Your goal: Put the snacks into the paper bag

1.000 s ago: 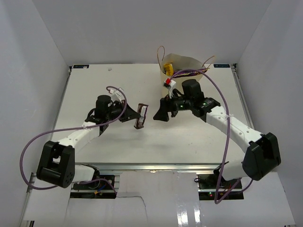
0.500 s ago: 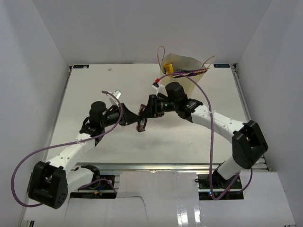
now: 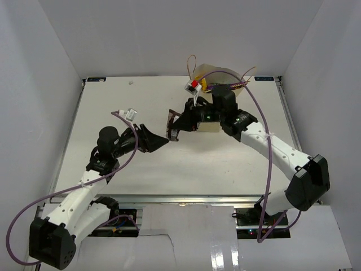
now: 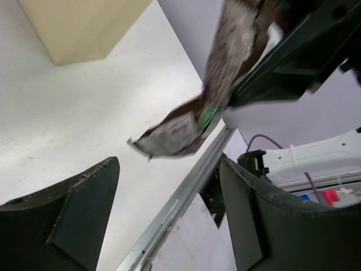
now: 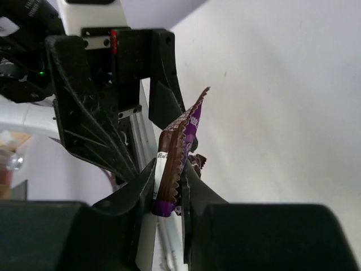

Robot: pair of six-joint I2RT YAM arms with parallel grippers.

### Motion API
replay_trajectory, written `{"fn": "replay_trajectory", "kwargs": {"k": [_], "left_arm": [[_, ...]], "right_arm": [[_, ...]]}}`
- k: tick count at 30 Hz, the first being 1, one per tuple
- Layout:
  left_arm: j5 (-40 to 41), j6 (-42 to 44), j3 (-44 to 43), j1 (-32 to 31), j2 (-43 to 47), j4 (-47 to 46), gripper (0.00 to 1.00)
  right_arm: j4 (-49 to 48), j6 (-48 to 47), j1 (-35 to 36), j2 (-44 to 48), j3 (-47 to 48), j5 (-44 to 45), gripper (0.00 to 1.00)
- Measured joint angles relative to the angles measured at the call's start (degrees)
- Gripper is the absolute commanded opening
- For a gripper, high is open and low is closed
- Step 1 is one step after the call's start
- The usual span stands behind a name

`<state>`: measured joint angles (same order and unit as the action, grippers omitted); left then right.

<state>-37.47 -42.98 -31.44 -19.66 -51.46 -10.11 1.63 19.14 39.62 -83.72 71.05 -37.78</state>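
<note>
The bag's opening (image 3: 212, 77) shows packets inside and is outward of my right gripper, so my right gripper next needs to lift the bar outward above the bag's rim and let go of it there.
A dark brown bar with purple print (image 3: 172, 127) hangs in the air over the middle of the table, and my right gripper (image 3: 178, 124) is shut on its end. The right wrist view shows the bar (image 5: 177, 149) pinched upright between both fingers. My left gripper (image 3: 162, 141) is open, just left of and below the bar, clear of it. From the left wrist, the bar (image 4: 186, 127) dangles beyond the spread fingers. The tan paper bag (image 3: 219, 73) stands at the back behind the right arm, with a yellow packet (image 3: 200, 84) and a purple one (image 3: 230, 87) showing inside.
The white table (image 3: 113, 107) sits between white walls on the left, back and right. The right arm reaches across the bag's front. A metal rail (image 3: 186, 197) runs along the table's near edge.
The left gripper has opened, let go of the bar and moved up. The right gripper has shut on the bar and carried it slightly up and back.
</note>
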Motion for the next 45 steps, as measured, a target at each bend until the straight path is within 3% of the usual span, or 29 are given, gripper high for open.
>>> {"fn": "replay_trajectory", "kwargs": {"k": [3,8,11,16,18,19,21,22,23,24,30,31,32,39,45], "left_arm": [[2.2,3.0,-2.4,0.0,3.0,4.0,0.85],[5.6,8.5,-7.9,0.0,3.7,10.3,0.85],[7.0,10.9,-9.2,0.0,3.7,12.6,0.85],[8.3,12.7,-9.2,0.0,2.9,14.6,0.85],[8.8,13.2,-9.2,0.0,2.5,15.2,0.86],[9.3,13.4,-9.2,0.0,2.5,15.6,0.87],[10.3,14.1,-9.4,0.0,2.5,16.6,0.92],[10.9,14.3,-9.5,0.0,2.5,16.9,0.94],[11.7,14.5,-9.6,0.0,2.6,17.0,0.94],[12.4,14.6,-9.6,0.0,2.7,17.2,0.95],[14.9,15.0,-9.8,0.0,4.0,17.6,0.96],[15.1,15.2,-10.0,0.0,4.0,17.8,0.96],[15.2,15.3,-10.1,0.0,3.9,17.9,0.96],[16.2,15.7,-10.6,0.0,3.8,18.2,0.97],[17.7,15.6,-10.6,0.0,3.2,18.4,0.97]], "right_arm": [[0.6,-6.0,-3.2,1.8,4.0,-3.2,0.08],[2.6,-13.5,-13.6,1.2,19.4,-4.0,0.08],[2.8,-17.3,-19.5,-0.5,28.0,-0.5,0.08],[3.0,-26.2,-21.2,-6.5,35.6,7.5,0.08],[3.8,-30.4,-21.0,-10.3,37.2,10.6,0.14],[4.4,-32.5,-20.8,-12.3,37.4,12.4,0.27],[6.1,-36.8,-20.3,-15.6,36.9,15.9,0.36],[7.0,-38.3,-20.1,-17.0,36.5,17.6,0.47],[7.8,-39.7,-20.0,-18.1,35.8,19.1,0.73],[8.9,-41.2,-19.9,-18.9,34.8,20.6,0.79],[13.5,-46.0,-19.7,-17.9,30.6,24.0,0.99],[14.3,-45.6,-19.7,-16.6,30.1,24.5,0.92],[14.8,-45.3,-19.7,-15.2,29.7,25.3,0.90],[16.9,-35.2,-21.5,5.5,20.7,30.4,0.90],[20.2,-28.7,-22.8,22.8,3.3,43.3,0.90]]}}
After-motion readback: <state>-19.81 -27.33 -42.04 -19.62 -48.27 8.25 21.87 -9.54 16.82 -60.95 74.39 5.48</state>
